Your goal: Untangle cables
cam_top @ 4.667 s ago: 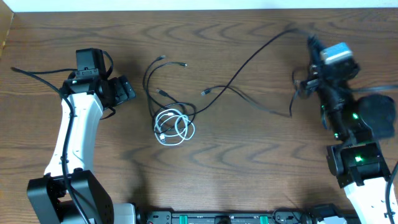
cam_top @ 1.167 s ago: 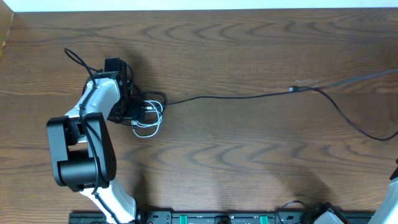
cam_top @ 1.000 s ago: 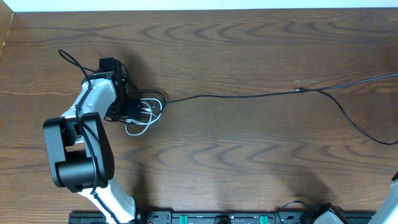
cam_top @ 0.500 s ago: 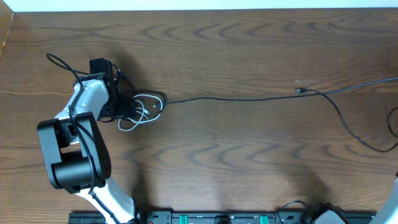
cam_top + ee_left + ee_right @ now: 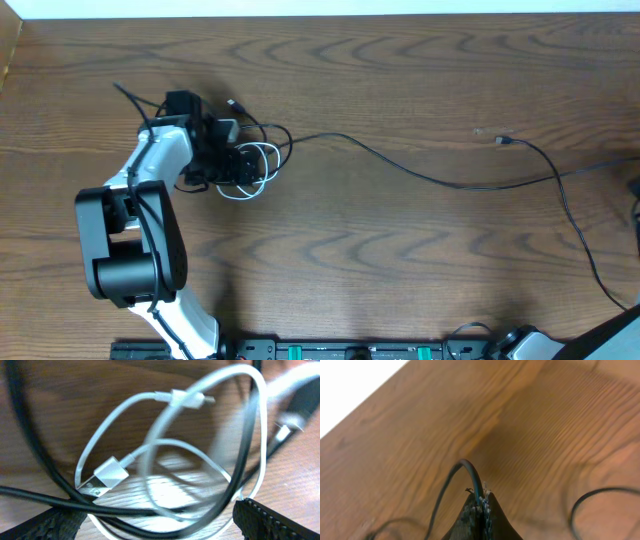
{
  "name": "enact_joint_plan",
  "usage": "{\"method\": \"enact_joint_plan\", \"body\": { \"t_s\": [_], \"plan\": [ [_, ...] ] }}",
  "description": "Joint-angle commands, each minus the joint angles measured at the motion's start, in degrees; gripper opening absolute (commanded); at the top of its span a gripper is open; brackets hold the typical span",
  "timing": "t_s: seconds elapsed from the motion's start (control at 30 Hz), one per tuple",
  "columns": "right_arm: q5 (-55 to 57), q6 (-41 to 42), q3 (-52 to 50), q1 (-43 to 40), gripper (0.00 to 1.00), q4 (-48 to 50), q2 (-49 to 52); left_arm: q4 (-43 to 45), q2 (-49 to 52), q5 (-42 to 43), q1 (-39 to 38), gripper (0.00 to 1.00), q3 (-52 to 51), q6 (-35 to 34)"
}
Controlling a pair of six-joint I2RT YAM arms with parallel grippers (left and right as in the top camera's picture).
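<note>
I will next pull farther away from the loops with my right gripper, and then I will let go over the tabletop point(image 5: 606, 196) beside the loose plug's cord.
At the table's left lies a tangle of cables: a white cable point(image 5: 252, 172) coiled in loops with thin black cables point(image 5: 268, 140) through it. My left gripper point(image 5: 236, 160) is at the tangle, open. In the left wrist view the white cable point(image 5: 125, 410) with its silver plug point(image 5: 107, 474) and black cables point(image 5: 45, 467) lie between the left gripper's point(image 5: 162, 527) spread fingers point(image 5: 272, 519). One long black cable point(image 5: 440, 181) runs slack to the right edge. My right gripper point(image 5: 481, 501) is shut on this black cable point(image 5: 470, 473); it is almost out of the overhead view.
A loose plug end point(image 5: 503, 141) of a black cable lies at the right, its cord curving down to the front right point(image 5: 580, 240). The left arm's base point(image 5: 125, 260) stands at the front left. A dark equipment strip point(image 5: 350, 350) lines the front edge.
My left arm has shifted right and a little back, carrying the tangle with it. The long black cable, taut before, now sags in a curve, and its plug end has slid right.
</note>
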Motion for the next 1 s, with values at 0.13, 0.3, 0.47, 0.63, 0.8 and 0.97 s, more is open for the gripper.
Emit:
{"method": "enact_joint_plan", "body": {
  "t_s": [0.13,0.3,0.47,0.63,0.8,0.97],
  "plan": [
    [0.5,0.0,0.3,4.5,0.01,-1.3,5.3,-0.7,0.8,-0.3,-2.4,0.98,-0.3,8.7],
    [4.2,-2.7,0.3,4.5,0.01,2.3,8.8,-1.2,0.8,-3.8,-2.4,0.98,-0.3,8.7],
    [5.4,-5.7,0.3,3.3,0.01,10.9,9.9,-2.6,0.8,-8.2,-2.4,0.98,-0.3,8.7],
    [5.5,-5.1,0.3,-0.3,0.01,16.4,9.9,-5.1,0.8,-13.7,-2.3,0.98,-0.3,8.6],
    [5.4,-5.1,0.3,-6.8,0.01,17.4,9.9,-5.9,0.8,-17.4,-2.3,0.98,-0.3,8.6],
    [4.5,-5.1,0.3,-13.9,0.01,17.4,9.9,-6.5,0.8,-22.3,-2.3,0.98,-0.3,8.2]
  ]
}}
